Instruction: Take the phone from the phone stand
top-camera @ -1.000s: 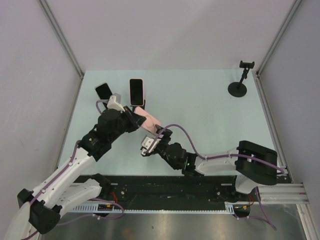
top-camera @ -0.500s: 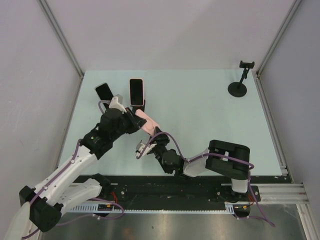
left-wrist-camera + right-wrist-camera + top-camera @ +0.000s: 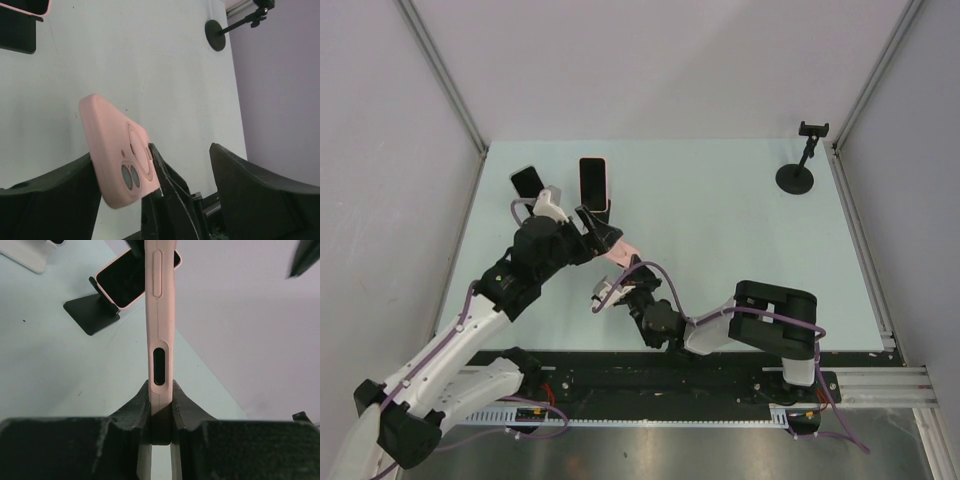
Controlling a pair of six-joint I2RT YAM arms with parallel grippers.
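Note:
The phone will go next to the clear tabletop below, by the empty phone stand. My right gripper will swing there to its right in the top view, lower the phone and let go of it.
A phone in a pink case (image 3: 617,247) hangs above the table, off any stand. My right gripper (image 3: 616,286) is shut on its lower end; in the right wrist view the phone (image 3: 160,315) stands edge-on, pinched between both jaws of that gripper (image 3: 161,390). My left gripper (image 3: 598,232) is open around the phone's upper end. Its view shows the phone's back with the camera lenses (image 3: 117,160), and the left gripper (image 3: 154,156) has a clear gap only on the right side. An empty black phone stand (image 3: 795,177) sits at the far right corner.
A second pink-cased phone (image 3: 593,182) leans on a black stand (image 3: 92,315) just behind the grippers. A dark phone (image 3: 527,182) rests on a white stand to its left. Grey walls enclose the table on three sides.
The left gripper has opened and let go of the pink phone. The right gripper moved left under the phone and shut on its lower end.

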